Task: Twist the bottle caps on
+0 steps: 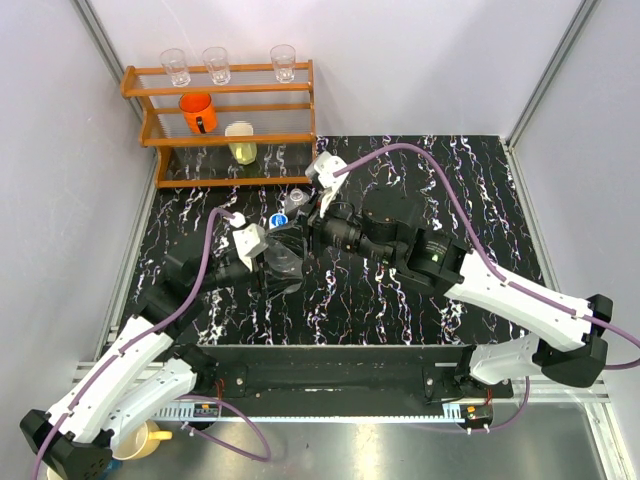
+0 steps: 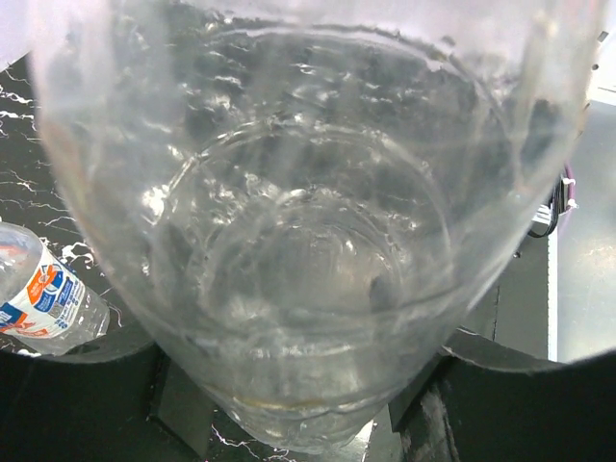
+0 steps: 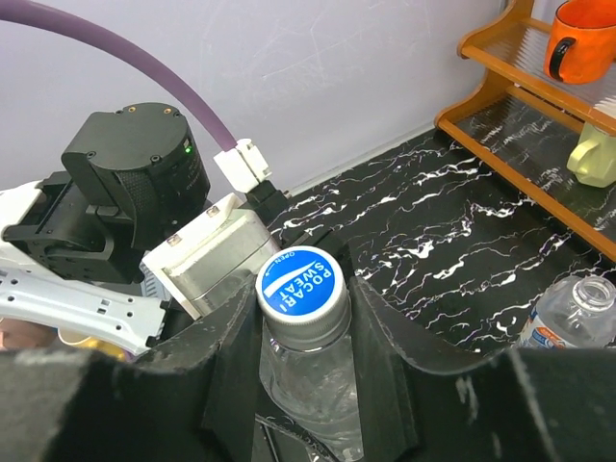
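Observation:
I will next move my right gripper to the left in the top view and down to release the wider bottle (image 1: 285,255) on the tabletop, because its cap covers the bottle's neck.
My left gripper (image 1: 268,258) is shut on the body of the wider clear bottle (image 1: 285,255). This bottle (image 2: 298,221) fills the left wrist view, and the left gripper (image 2: 298,390) shows a black finger on each side of its base. A white cap with a blue top (image 3: 300,282) sits on the bottle's neck (image 3: 313,375). My right gripper (image 3: 303,313) is shut on that cap, a finger against each side; from above the cap (image 1: 279,219) sits at the tip of the right gripper (image 1: 288,223). The narrower bottle (image 1: 297,197) stands uncapped just behind, also seen as a bottle (image 3: 575,313) with an open neck and a labelled bottle (image 2: 43,298).
A wooden rack (image 1: 225,140) stands at the back left of the black marbled table (image 1: 450,180), holding three clear glasses (image 1: 216,64), an orange cup (image 1: 197,112) and a yellow cup (image 1: 241,143). A yellow mug (image 1: 150,438) sits below the table's near edge.

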You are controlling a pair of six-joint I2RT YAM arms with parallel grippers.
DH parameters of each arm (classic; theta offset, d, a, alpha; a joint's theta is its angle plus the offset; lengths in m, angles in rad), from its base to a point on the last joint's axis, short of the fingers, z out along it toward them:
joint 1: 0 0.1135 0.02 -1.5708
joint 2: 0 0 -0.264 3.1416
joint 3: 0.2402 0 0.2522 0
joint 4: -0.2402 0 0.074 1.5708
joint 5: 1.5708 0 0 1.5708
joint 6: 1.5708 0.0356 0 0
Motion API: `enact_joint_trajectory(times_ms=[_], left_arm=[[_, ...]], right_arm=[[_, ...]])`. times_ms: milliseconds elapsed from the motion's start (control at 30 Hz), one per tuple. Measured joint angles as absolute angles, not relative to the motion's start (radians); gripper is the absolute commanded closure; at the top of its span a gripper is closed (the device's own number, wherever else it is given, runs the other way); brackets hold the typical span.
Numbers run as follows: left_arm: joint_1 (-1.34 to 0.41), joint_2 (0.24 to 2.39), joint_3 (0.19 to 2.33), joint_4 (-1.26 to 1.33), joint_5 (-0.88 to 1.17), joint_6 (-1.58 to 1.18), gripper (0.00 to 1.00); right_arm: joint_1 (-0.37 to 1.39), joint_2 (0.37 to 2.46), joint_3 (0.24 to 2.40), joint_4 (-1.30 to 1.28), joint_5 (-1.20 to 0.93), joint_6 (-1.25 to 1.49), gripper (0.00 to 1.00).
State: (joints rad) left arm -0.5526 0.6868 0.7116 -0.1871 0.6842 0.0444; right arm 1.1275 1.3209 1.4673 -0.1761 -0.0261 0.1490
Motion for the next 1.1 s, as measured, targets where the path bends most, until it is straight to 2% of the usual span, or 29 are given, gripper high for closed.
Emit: enact_joint_trajectory(times_ms=[67,100,133,267,533,733,967,1100], left_arm=[[-0.553,0.686,0.712,-0.186,0.684,0.041,0.43],[-0.553,0.686,0.712,-0.187,0.684,0.041,0.25],[-0.553,0.682,0.712,-0.191,0.683,0.041,0.01],[-0.554,0.673,0.734,-0.239,0.676,0.082,0.01],[-0.555,0.688,1.012,-0.540,0.616,0.216,0.01],[-0.555,0.685,1.195,-0.684,0.515,0.181,0.01],[-0.556,0.772,1.573,-0.737,0.274,0.083,0.01],[-0.556,0.816,1.722,-0.746,0.192,0.049,0.01]], right_arm=[[1.132,1.320,1.464,-0.167,-0.018,0.139,0.90],[1.133,1.320,1.460,-0.162,-0.015,0.133,0.91],[1.134,1.318,1.452,-0.150,-0.016,0.125,0.92],[1.142,1.312,1.436,-0.170,-0.011,0.088,0.94],[1.145,1.294,1.399,-0.260,0.031,0.030,0.94],[1.145,1.293,1.304,-0.197,0.066,0.007,0.94],[1.134,1.497,1.280,0.038,0.057,0.006,0.94],[1.121,1.670,1.311,0.177,0.045,0.022,0.89]])
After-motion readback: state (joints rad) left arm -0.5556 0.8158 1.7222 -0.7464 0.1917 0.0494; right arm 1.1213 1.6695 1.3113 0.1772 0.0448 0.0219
